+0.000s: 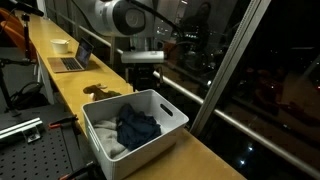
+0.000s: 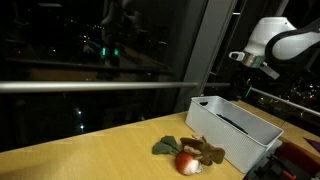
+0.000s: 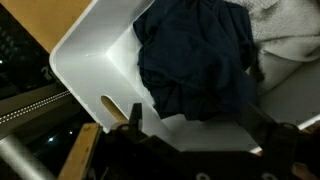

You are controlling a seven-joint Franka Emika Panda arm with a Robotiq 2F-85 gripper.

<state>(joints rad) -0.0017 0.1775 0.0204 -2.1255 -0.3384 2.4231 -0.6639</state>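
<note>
My gripper needs to go down next past the white bin's rim, as its open fingers are empty and above the bunched dark blue cloth [image 1: 138, 122] [image 3: 195, 70], down onto the cloth inside the bin's sides.
A white plastic bin [image 1: 160, 103] stands on the wooden counter and also shows in the other exterior view [image 2: 240, 135]. Inside it lie a dark blue cloth [image 1: 137, 128] and a pale grey cloth [image 1: 108, 146]. My gripper [image 1: 143, 72] hangs above the far edge of the bin, with its fingers apart and nothing between them. In the wrist view the gripper [image 3: 195, 112] looks down on the bin's wall [image 3: 88, 45], with the blue cloth [image 3: 195, 55] just beyond the fingertips and the grey cloth [image 3: 285, 25] at the top right.
A stuffed toy with a red and white ball [image 2: 190, 155] lies on the counter beside the bin, also visible in an exterior view [image 1: 100, 92]. A laptop [image 1: 72, 62] and a bowl [image 1: 61, 45] sit further along. A dark window [image 1: 240, 70] runs along the counter's edge.
</note>
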